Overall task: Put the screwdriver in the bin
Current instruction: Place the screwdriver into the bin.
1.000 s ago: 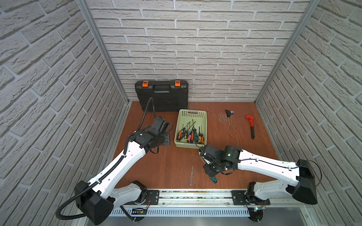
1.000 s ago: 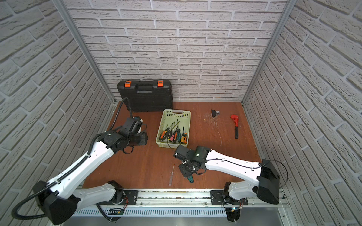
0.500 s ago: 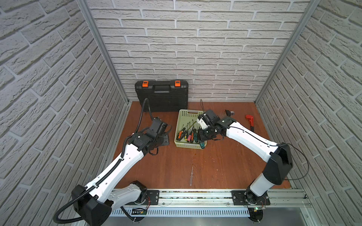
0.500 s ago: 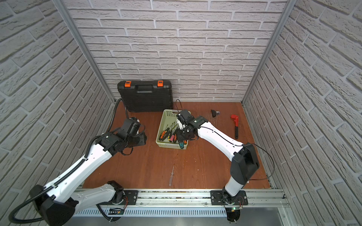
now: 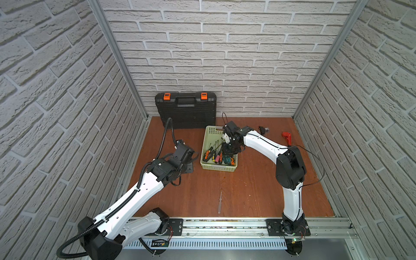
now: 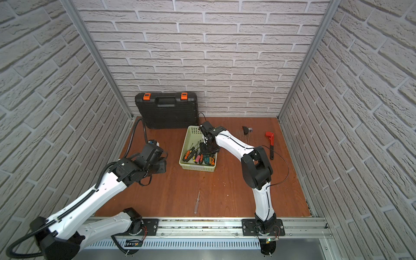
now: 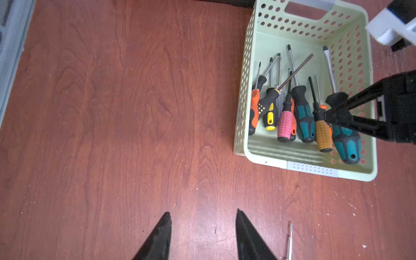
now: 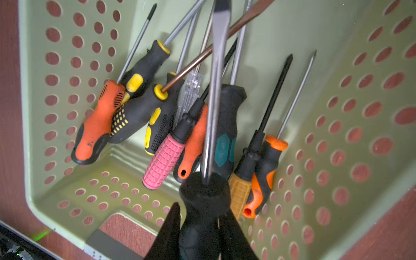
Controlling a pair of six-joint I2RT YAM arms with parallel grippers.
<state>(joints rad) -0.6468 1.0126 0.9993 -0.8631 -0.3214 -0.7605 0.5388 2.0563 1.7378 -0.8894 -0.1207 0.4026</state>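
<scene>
Next, my right gripper should lower the screwdriver deeper into the bin toward the tan handle (image 8: 240, 195) and release it, since I still hold it above the others lying there.
The bin (image 5: 219, 168) (image 6: 197, 168) is a pale green perforated basket at mid-table. My right gripper (image 5: 228, 153) (image 6: 208, 153) reaches down into it, shut on a screwdriver with a black and teal handle. In the left wrist view the right gripper (image 7: 331, 107) pinches the upper handle of that screwdriver (image 7: 346, 144), low beside the bin (image 7: 304, 166) side wall. In the right wrist view the screwdriver (image 8: 203, 198) sits between the fingers of the right gripper (image 8: 201, 213), its flat blade pointing away over the bin (image 8: 67, 90). My left gripper (image 7: 202, 216) is open over bare table left of the bin.
Several other screwdrivers (image 7: 286, 119) lie in the bin. A thin clear-handled screwdriver (image 5: 219, 201) (image 6: 197, 201) lies on the table near the front. A black toolcase (image 5: 185, 110) leans on the back wall. A red wrench (image 5: 287, 137) and a small black part (image 5: 262, 129) lie at the back right.
My right arm has swung from the front middle of the table back to the bin, carrying the teal screwdriver, and has lowered it inside. The left arm has barely moved.
</scene>
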